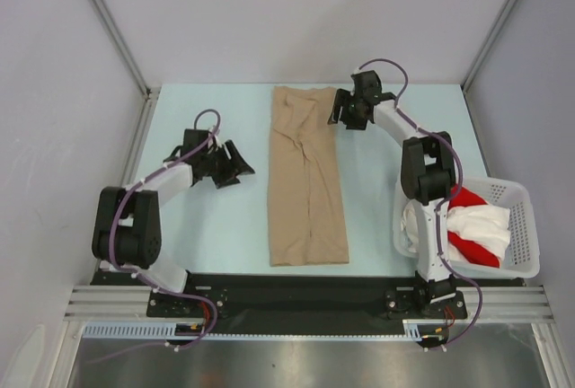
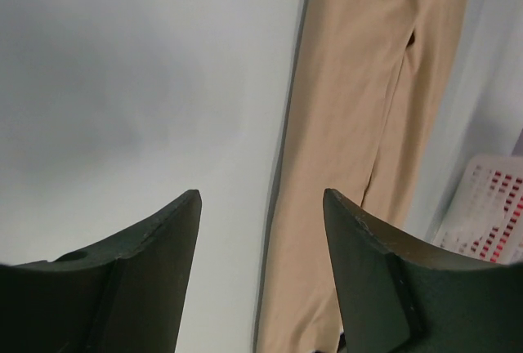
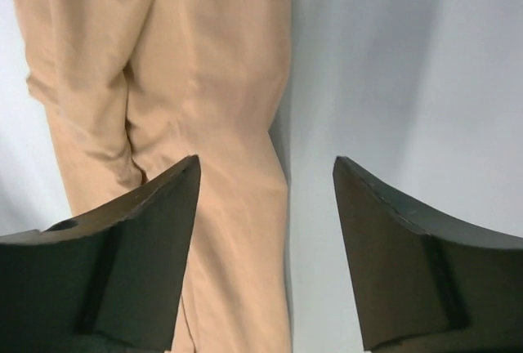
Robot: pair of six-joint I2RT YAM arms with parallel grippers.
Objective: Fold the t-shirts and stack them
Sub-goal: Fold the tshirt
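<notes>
My right gripper moves its open fingers back and down around the folded t-shirt's near corner by the basket next, as that corner lies flat, back from and below it.
A beige-tan t-shirt (image 1: 305,172) lies flat mid-table, folded into a long narrow strip running from far to near. My left gripper (image 1: 238,168) hovers open just left of the strip's middle. In the left wrist view the gripper (image 2: 261,193) holds nothing, and the shirt (image 2: 351,124) lies ahead of it. My right gripper (image 1: 341,110) is open over the strip's far right corner. Nothing sits between its fingers (image 3: 266,159), and the shirt's edge (image 3: 221,124) lies below them. A red t-shirt (image 1: 467,198) and a white one (image 1: 481,222) are bunched in the basket.
A white lattice basket (image 1: 526,226) stands at the table's right near side, beside the right arm's base; its corner (image 2: 490,214) shows in the left wrist view. Grey walls with metal posts close in the table on three sides.
</notes>
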